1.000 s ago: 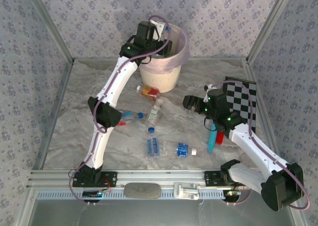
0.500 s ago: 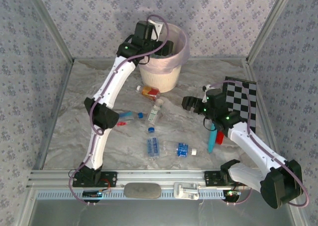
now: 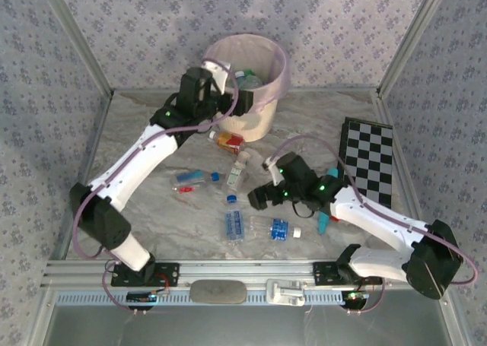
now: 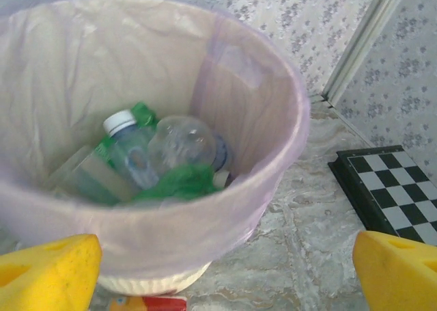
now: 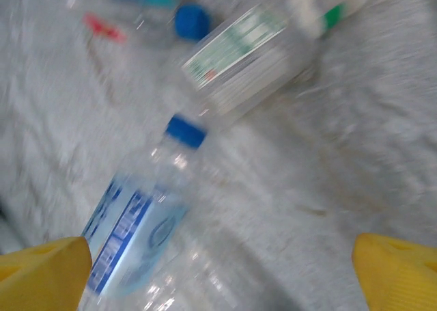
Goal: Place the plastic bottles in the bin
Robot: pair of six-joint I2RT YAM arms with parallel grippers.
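Observation:
My right gripper should next move back and down onto the clear plastic bottle's capless end (image 3: 257, 226) (image 5: 205, 277), since that end is nearest and is below and back.
The cream bin (image 3: 247, 116) with its pink bag stands at the back and holds several plastic bottles (image 4: 136, 154), clear and green. My left gripper (image 3: 237, 116) hangs just in front of the bin's near wall. It is open, and nothing sits between its yellow fingertips (image 4: 48, 273). More bottles lie on the table: an orange-red labelled one (image 3: 227, 139), a white-green labelled one (image 3: 238, 171) and two blue-labelled ones (image 3: 234, 224) (image 3: 278, 228). My right gripper (image 3: 260, 196) is open and low over the blue-labelled bottle (image 5: 130, 222), which lies toward its left finger.
The chequered board (image 3: 369, 163) lies at the right, and a turquoise stick (image 3: 325, 220) pokes out from under my right arm. A bottle with a blue cap (image 3: 196, 178) lies left of centre. Patterned walls close in the table's back and sides.
My left gripper pulled back out of the bin to its near side and opened wider. My right arm swung left and down from near the board to the bottles mid-table.

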